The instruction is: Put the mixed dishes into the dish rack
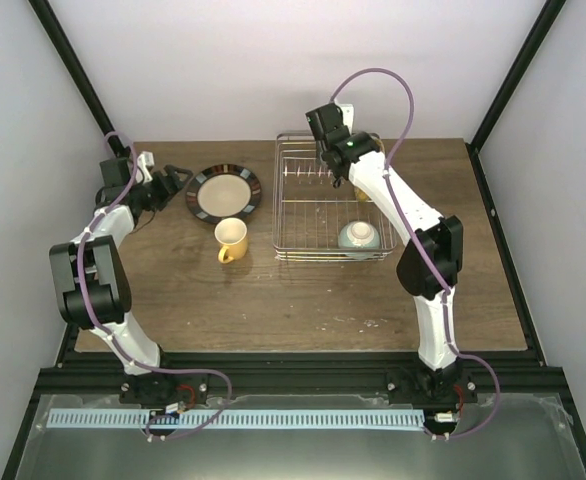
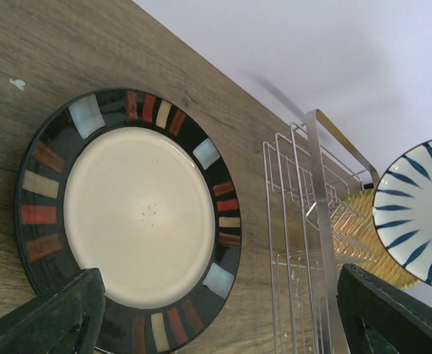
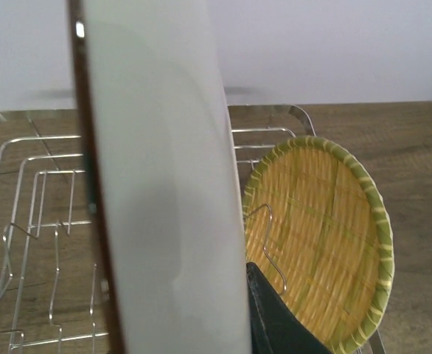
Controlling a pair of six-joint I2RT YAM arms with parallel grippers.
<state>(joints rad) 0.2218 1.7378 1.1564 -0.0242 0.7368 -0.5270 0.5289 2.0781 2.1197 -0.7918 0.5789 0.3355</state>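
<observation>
I will next move my right gripper gently back and down to release the upright plate among the dish rack's empty wires, because those wires are below it and slightly back.
The dark-rimmed tan-centred plate [image 1: 223, 192] lies flat on the table left of the dish rack [image 1: 293, 215]. My left gripper [image 1: 180, 184] is open at the plate's left edge, and the plate [image 2: 138, 214] lies below its fingers. The yellow mug [image 1: 231, 240] stands in front of the plate. My right gripper [image 1: 334, 158] is shut on the white striped plate [image 3: 164, 184], held upright above the rack's far end; it also shows in the left wrist view [image 2: 419, 210]. The yellow-orange plate [image 3: 319, 243] stands against a prong. The pale green bowl [image 1: 358, 237] sits in the rack's near right corner.
The rack's wire wall [image 2: 315, 221] rises just right of the dark-rimmed plate. The black frame posts [image 1: 73, 60] stand at the back corners. The table's right edge [image 1: 493, 230] lies beyond the right arm.
</observation>
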